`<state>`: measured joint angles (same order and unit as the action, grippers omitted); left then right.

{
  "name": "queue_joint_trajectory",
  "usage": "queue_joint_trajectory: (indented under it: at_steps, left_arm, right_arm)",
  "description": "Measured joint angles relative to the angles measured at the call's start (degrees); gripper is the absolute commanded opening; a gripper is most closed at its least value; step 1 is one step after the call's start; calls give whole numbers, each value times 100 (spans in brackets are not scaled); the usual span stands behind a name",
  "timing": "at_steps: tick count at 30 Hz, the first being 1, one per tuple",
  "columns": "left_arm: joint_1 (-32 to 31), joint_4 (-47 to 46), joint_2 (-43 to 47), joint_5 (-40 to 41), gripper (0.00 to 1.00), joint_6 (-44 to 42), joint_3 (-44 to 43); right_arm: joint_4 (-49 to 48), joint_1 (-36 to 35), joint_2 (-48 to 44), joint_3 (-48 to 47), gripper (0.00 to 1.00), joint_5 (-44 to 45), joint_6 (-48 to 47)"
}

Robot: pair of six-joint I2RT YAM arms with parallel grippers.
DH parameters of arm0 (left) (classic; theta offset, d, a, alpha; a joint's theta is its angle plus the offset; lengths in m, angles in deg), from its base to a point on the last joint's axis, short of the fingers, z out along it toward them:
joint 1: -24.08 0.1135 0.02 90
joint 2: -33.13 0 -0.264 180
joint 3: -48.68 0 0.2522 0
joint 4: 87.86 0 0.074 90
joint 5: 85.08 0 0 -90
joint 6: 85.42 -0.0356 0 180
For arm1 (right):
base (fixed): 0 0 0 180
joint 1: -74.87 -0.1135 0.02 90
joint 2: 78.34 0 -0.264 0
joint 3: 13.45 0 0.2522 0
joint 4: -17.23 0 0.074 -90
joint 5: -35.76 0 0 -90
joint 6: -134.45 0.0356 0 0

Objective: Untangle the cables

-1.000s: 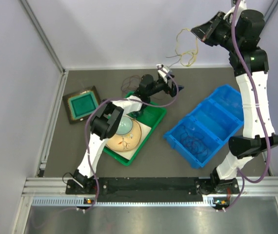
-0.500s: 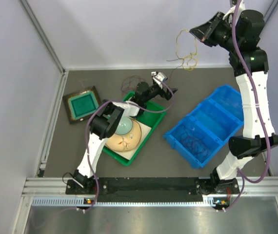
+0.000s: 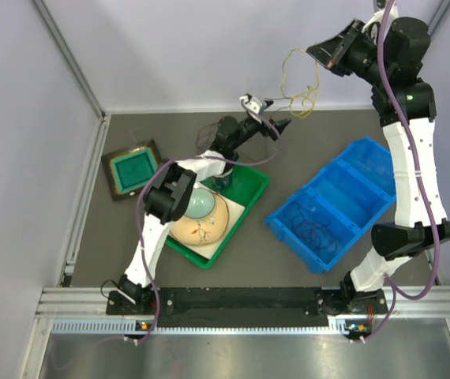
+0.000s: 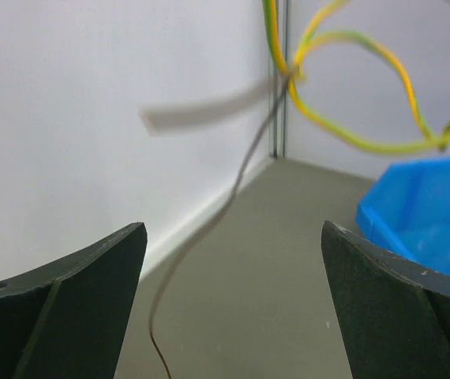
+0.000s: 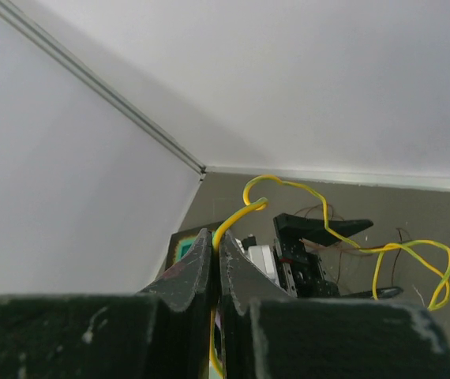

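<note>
The thin brown wire dangles from the yellow loops between my left gripper's open fingers. The gripper will move outward next, closer to the loops, and close on the wire.
My right gripper [image 3: 325,54] is raised high at the back and shut on a yellow-green cable [image 3: 301,85]. The cable hangs from it in loose loops, with thin dark wires caught in them. In the right wrist view the jaws [image 5: 215,241] pinch that yellow cable [image 5: 239,215]. My left gripper [image 3: 275,117] is open, just below and left of the hanging loops. In the left wrist view the yellow loops [image 4: 350,133] hang above its open gripper [image 4: 233,316], and a thin brown wire [image 4: 209,229] dangles between the fingers without touching them. More thin dark wires [image 3: 209,134] lie on the floor.
A green tray [image 3: 250,192] holds a pale bowl and a tan plate under the left arm. A blue three-compartment bin [image 3: 343,197] at the right has dark wire coils [image 3: 313,230] in its near compartment. A dark square dish [image 3: 134,168] sits at the left. White walls stand close behind.
My left gripper has risen and moved back and slightly to the left, to just under the hanging loops. The right gripper has held still.
</note>
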<state>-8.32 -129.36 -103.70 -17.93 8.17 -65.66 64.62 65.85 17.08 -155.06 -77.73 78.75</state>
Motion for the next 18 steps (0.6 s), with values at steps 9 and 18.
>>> queue_joint_trajectory:
  at_steps: [9, 18]
  left_arm:
    - [-52, 396, -638, -61, 91, 114, -1475]
    - [-205, 741, -1217, 13, 89, 247, -1971]
  right_arm:
    - [-149, -59, -92, 186, 0, -24, 42]
    - [-214, -74, -92, 186, 0, -92, 131]
